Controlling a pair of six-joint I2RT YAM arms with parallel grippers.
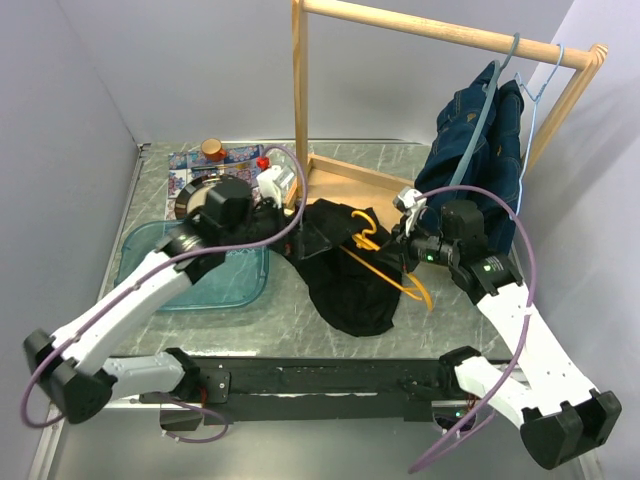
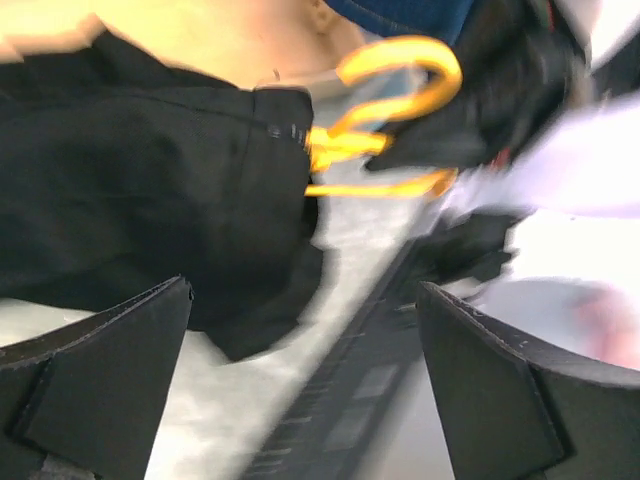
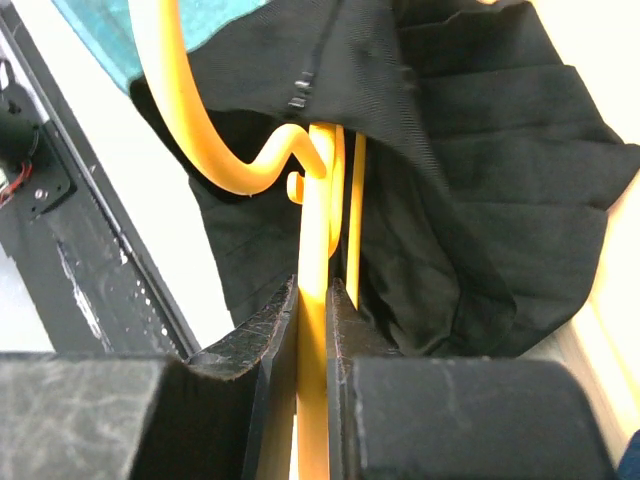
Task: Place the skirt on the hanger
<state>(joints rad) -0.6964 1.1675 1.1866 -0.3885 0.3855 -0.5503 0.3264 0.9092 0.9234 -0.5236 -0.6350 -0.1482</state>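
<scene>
I will tilt the fingers of my left gripper down and across onto the skirt's waist fold (image 1: pixel 341 232) (image 2: pixel 268 145) next, because the hanger is already held and the fold is below, toward the hanger's hook.
A black skirt (image 1: pixel 350 270) lies crumpled on the table's middle, draped over a yellow hanger (image 1: pixel 385 265). My right gripper (image 1: pixel 408 243) is shut on the hanger's bar (image 3: pixel 313 380); its hook (image 3: pixel 190 130) curves at the upper left, and the skirt (image 3: pixel 500 180) hangs over the bar. My left gripper (image 1: pixel 272 190) is open and empty above the skirt's left edge. In the left wrist view the skirt (image 2: pixel 150 190) fills the upper left and the hanger's hook (image 2: pixel 400 90) shows at the top, blurred. My left fingers (image 2: pixel 100 370) stand wide apart.
A wooden rack (image 1: pixel 440 40) stands at the back with a denim garment (image 1: pixel 475 150) on a blue hanger. A teal tray (image 1: pixel 190 270) lies at the left under my left arm. A patterned mat and an orange-capped jar (image 1: pixel 212 150) sit at the back left.
</scene>
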